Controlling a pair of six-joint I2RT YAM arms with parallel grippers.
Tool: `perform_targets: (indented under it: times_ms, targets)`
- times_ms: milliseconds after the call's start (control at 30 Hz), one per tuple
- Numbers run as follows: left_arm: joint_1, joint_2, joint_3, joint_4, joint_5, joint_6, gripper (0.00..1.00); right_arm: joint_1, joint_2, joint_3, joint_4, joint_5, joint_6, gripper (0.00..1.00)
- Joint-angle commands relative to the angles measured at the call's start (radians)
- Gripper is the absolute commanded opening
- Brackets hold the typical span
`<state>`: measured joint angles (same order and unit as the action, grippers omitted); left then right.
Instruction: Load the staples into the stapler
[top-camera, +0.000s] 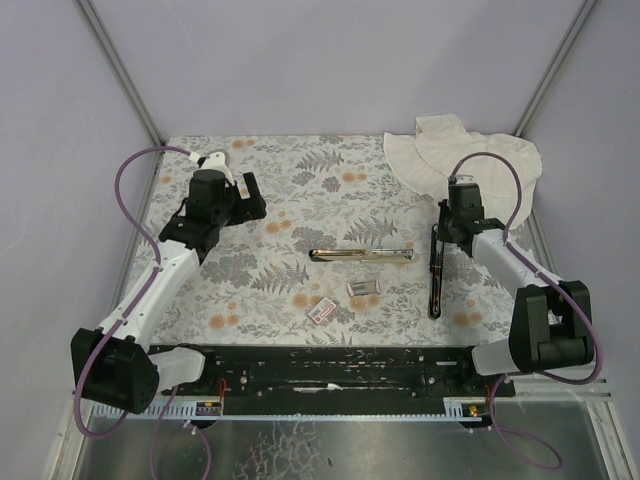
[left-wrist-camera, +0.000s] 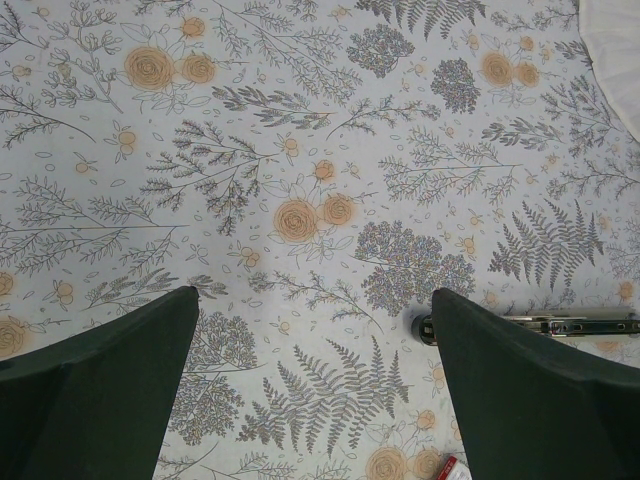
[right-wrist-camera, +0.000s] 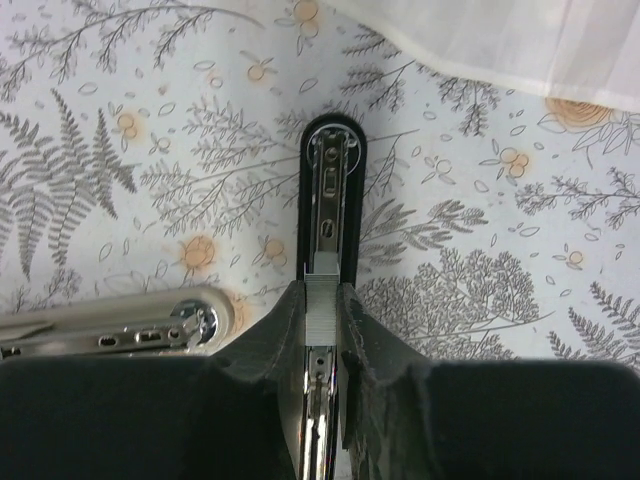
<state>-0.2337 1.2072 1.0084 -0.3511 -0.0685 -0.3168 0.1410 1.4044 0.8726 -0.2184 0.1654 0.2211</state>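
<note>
My right gripper moves down and outward next, toward the stapler channel's far end (top-camera: 435, 232) (right-wrist-camera: 329, 182), to release the staples, as these already align lengthwise with the channel.
The stapler's black magazine bar (top-camera: 435, 275) lies lengthwise on the floral cloth at the right. Its channel faces up in the right wrist view (right-wrist-camera: 333, 190). A chrome stapler arm (top-camera: 360, 255) lies crosswise left of it, and shows in both wrist views (right-wrist-camera: 110, 325) (left-wrist-camera: 570, 323). My right gripper (top-camera: 440, 236) (right-wrist-camera: 320, 297) is shut on a short silver strip of staples (right-wrist-camera: 320, 305), held right over the channel. The white staple box sleeve with a red label (top-camera: 321, 311) and its tray (top-camera: 364, 289) lie in front of the chrome arm. My left gripper (top-camera: 250, 195) (left-wrist-camera: 315, 335) is open and empty at the back left.
A crumpled white cloth (top-camera: 465, 160) lies at the back right, just beyond the magazine bar's far end (right-wrist-camera: 500, 40). A black rail (top-camera: 330, 365) runs along the near edge between the arm bases. Purple walls close the back and sides.
</note>
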Motion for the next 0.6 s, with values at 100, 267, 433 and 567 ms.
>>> perform_targets:
  times_ms: [100,267,433,567]
  targets:
    - [0.010,-0.003,0.000,0.026,0.000,-0.002,1.00,-0.045,0.050,0.018,0.131,0.015,0.006,0.17]
    - [0.011,-0.003,-0.002,0.024,-0.005,-0.002,1.00,-0.052,0.079,0.024,0.155,0.004,0.007,0.17]
    - [0.011,0.001,-0.001,0.024,-0.005,-0.001,1.00,-0.054,0.106,0.036,0.165,-0.016,0.009,0.17]
    - [0.011,0.006,-0.001,0.024,-0.004,-0.001,1.00,-0.055,0.124,0.043,0.165,-0.022,0.006,0.17]
